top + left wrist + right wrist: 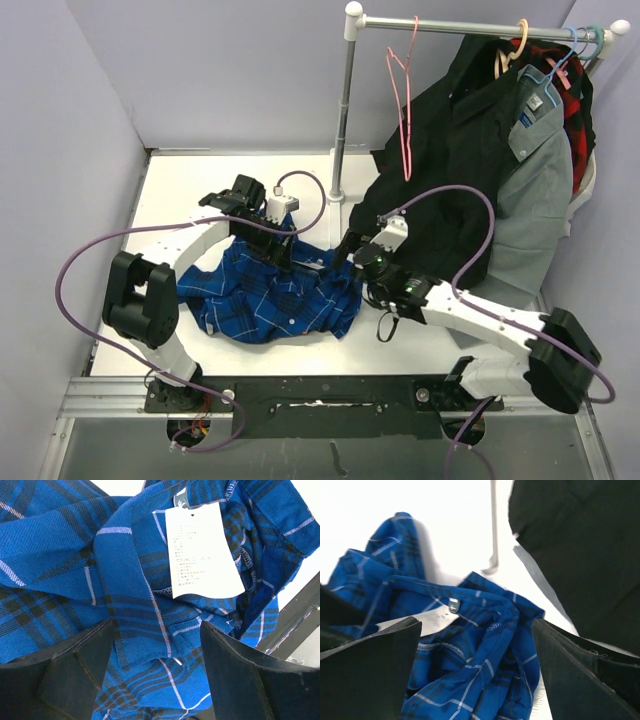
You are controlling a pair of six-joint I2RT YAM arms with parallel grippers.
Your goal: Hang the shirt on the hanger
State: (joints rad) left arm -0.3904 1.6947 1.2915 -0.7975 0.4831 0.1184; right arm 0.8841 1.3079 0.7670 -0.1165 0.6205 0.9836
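Observation:
The robot's right gripper needs to lift outward from the shirt next and close on the pink hanger's side point(404, 121), since the hanger hangs empty above and outward of the gripper.
The royal-blue plaid shirt point(265, 295) lies crumpled on the white table. It fills the left wrist view point(125, 580), where a white care label point(202, 550) shows by the collar. It also shows in the right wrist view point(470, 650). My left gripper point(283, 255) is open, its fingers point(75, 670) straddling a fold of the shirt near the collar. My right gripper point(347, 262) is open at the shirt's right edge, fingers point(375, 670) on either side of the cloth. The pink hanger point(402, 100) hangs on the rail at the back, empty.
A garment rail point(480, 28) on a metal pole point(343, 120) stands at the back. A black garment point(450, 180), a grey collared shirt point(535, 170) and a red-black plaid garment point(575, 95) hang from it, close behind my right arm. Grey walls enclose the table.

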